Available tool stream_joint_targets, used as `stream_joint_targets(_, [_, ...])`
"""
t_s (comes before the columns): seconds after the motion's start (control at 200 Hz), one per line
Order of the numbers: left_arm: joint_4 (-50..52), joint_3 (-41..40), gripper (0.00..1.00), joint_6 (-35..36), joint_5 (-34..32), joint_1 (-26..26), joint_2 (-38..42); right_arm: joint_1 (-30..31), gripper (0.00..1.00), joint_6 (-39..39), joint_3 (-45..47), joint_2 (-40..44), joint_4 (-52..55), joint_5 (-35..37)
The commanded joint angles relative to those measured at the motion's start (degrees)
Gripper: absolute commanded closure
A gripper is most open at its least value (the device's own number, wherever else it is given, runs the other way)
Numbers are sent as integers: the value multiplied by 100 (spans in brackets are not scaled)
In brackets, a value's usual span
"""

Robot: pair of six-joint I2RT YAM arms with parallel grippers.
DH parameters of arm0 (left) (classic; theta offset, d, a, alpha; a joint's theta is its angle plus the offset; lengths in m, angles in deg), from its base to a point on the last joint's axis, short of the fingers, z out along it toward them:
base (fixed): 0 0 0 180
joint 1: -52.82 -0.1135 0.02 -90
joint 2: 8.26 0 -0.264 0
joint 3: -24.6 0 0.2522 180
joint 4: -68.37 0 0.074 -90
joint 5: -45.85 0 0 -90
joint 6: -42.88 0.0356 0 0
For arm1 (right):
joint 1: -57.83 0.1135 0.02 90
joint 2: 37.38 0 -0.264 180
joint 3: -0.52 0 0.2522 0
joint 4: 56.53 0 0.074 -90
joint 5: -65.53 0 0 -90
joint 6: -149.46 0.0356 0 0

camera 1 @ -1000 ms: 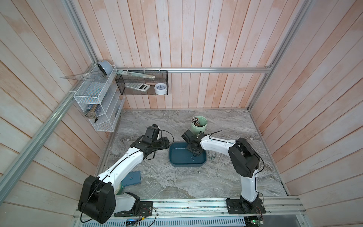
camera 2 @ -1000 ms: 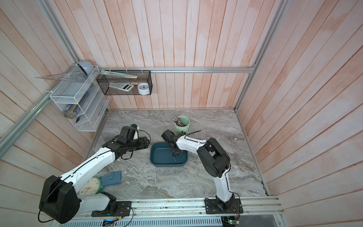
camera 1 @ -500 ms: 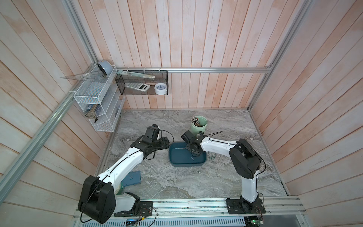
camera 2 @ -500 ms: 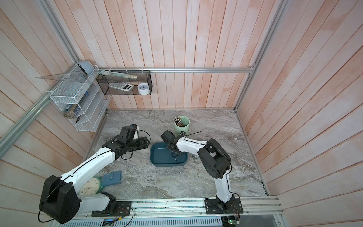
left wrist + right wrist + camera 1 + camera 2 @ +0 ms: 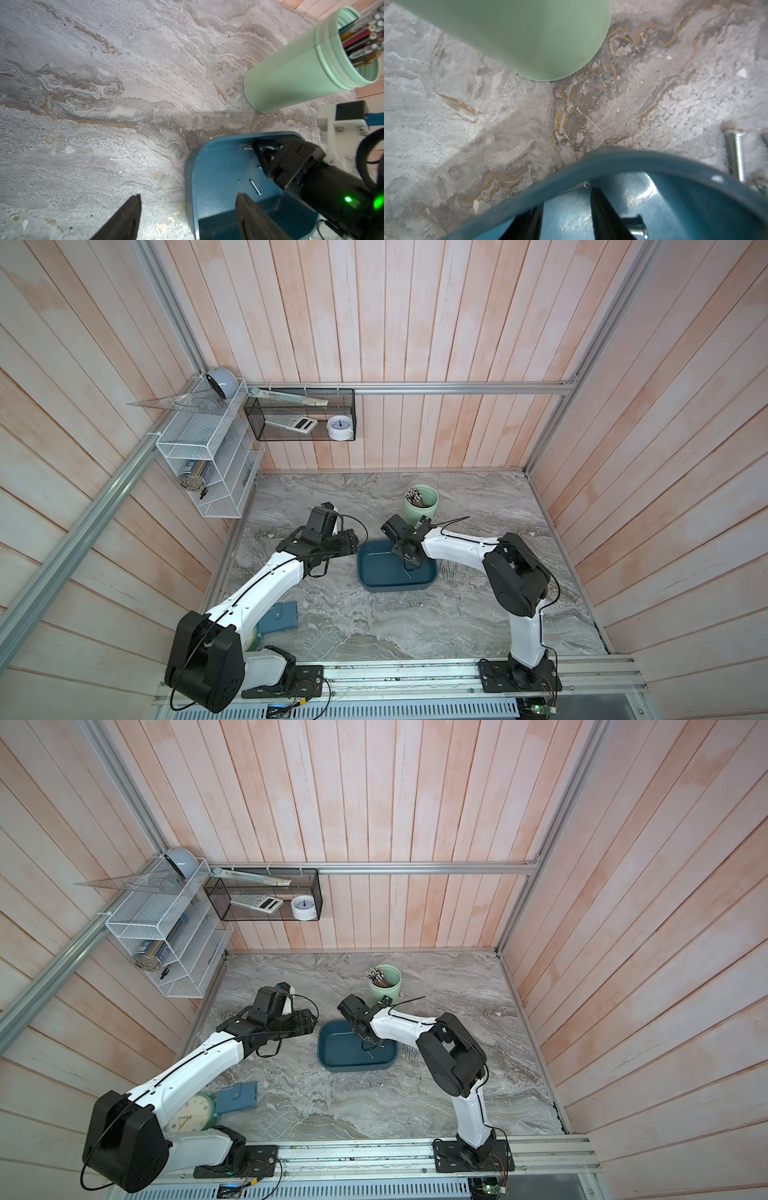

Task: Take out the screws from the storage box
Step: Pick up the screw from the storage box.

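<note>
My right gripper lowers toward the side of the box by the cup next. Its open fingers go around the thinner screw (image 5: 577, 186) there, since only the bare box bottom lies between them.
The storage box (image 5: 374, 578) (image 5: 332, 1056) is a shallow teal tray in mid-table. My right gripper (image 5: 409, 565) (image 5: 371, 1043) reaches down into it, open, with bare tray floor between its fingers (image 5: 600, 207). One screw (image 5: 635, 227) lies just outside a finger, and a thinner one (image 5: 581, 185) rests against the box wall. Another screw (image 5: 255, 187) lies on the box floor. Several screws (image 5: 449, 570) (image 5: 409, 1052) lie on the table by the box's right side. My left gripper (image 5: 188, 195) (image 5: 354, 548) is open above the table to the left of the box, touching nothing.
A pale green cup (image 5: 420, 502) (image 5: 384, 979) of pencil-like sticks stands just behind the box, close to my right wrist. A flat blue-grey case (image 5: 282, 616) and a green clock (image 5: 191, 1112) lie at the front left. Wire shelves (image 5: 199, 456) hang on the left wall.
My right gripper's jaws have widened a little inside the box. The left arm has not moved.
</note>
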Motion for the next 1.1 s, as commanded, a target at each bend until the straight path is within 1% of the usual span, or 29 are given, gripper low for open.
stream_joint_targets(0.0, [-125,-115,23,96,-51,-22,144,7,54,159,-123,-186,336,197])
stream_joint_targets(0.24, [-139,-116,23,100,-56,-22,152,-2,55,138,-225,-453,486,98])
stream_joint_targets(0.435, [-137,-117,23,96,-58,-22,167,4,68,-48,-281,-565,504,-73])
stream_joint_targets(0.56, [-132,-124,23,96,-66,-22,168,37,73,-148,-277,-539,479,-120])
stream_joint_targets(0.71, [-141,-123,23,103,-66,-26,170,83,90,-306,-241,-473,466,-133])
stream_joint_targets(0.765, [-145,-125,23,102,-71,-24,168,94,94,-350,-219,-460,460,-137])
stream_joint_targets(0.905, [-136,-120,23,112,-76,-26,165,120,100,-594,-167,-416,329,-243])
stream_joint_targets(1.095, [-147,-127,23,110,-77,-24,166,232,100,-1122,-206,-172,281,-262])
